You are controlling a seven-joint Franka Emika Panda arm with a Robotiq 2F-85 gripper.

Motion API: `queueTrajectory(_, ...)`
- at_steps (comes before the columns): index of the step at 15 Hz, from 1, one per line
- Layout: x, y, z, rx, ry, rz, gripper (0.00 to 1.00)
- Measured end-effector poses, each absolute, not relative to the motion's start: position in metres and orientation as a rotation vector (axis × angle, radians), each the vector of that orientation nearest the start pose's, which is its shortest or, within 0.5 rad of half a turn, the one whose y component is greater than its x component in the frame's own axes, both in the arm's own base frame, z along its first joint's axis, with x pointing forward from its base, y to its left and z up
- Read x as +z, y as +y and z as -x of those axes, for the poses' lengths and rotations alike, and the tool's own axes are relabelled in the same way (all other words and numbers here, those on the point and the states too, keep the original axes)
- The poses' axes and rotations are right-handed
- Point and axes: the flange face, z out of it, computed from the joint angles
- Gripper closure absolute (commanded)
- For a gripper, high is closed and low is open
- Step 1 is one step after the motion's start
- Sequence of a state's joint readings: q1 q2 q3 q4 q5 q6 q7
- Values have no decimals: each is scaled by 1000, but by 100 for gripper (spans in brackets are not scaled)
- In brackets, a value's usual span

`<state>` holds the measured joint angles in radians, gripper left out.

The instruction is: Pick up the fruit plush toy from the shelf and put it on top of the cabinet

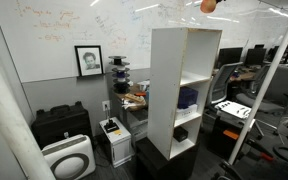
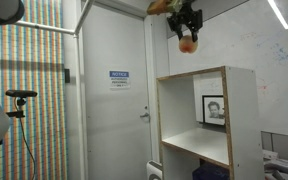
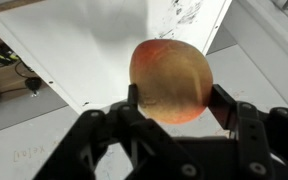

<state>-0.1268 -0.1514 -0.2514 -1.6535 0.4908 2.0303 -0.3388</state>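
Observation:
The robot's gripper will next move down toward the cabinet's white top panel (image 3: 94, 50) and release the hanging toy, since the panel is below the gripper with a gap under the toy.
The fruit plush toy (image 3: 171, 80), a round orange-red soft ball, sits clamped between my gripper's (image 3: 174, 98) two black fingers in the wrist view. In an exterior view the toy (image 2: 188, 44) hangs under the gripper (image 2: 187, 30), well above the top of the tall white cabinet (image 2: 224, 72). In an exterior view the toy (image 1: 208, 5) is at the top edge, above the cabinet (image 1: 170, 90). The wrist view looks down on the cabinet's white top panel (image 3: 94, 50). A shelf (image 2: 199, 148) inside the cabinet is bare.
A dark blue object (image 1: 188, 98) and a small black object (image 1: 181, 133) sit on lower shelves. A low black case (image 1: 61, 125), a white air purifier (image 1: 68, 157), a framed portrait (image 1: 88, 60) and office chairs (image 1: 224, 85) stand around the cabinet.

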Motion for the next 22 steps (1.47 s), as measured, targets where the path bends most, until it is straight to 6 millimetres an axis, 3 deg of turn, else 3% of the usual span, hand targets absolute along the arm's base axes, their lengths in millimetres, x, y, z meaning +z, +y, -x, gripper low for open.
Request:
queueTrajectory(5,690,-191,-573,-821,332,2736,56)
queueTrajectory(8,678,-189,-596,-772,401,2776,56)
queueTrajectory(9,677,-188,-601,-761,426,2789,9)
queueTrajectory(10,675,-188,-603,-745,455,2799,7)
queueTrajectory(12,675,-185,-605,-711,511,2818,0)
queueTrajectory(16,680,-177,-598,-630,548,2840,0)
queueTrajectory(22,715,-163,-549,-461,500,2843,0)
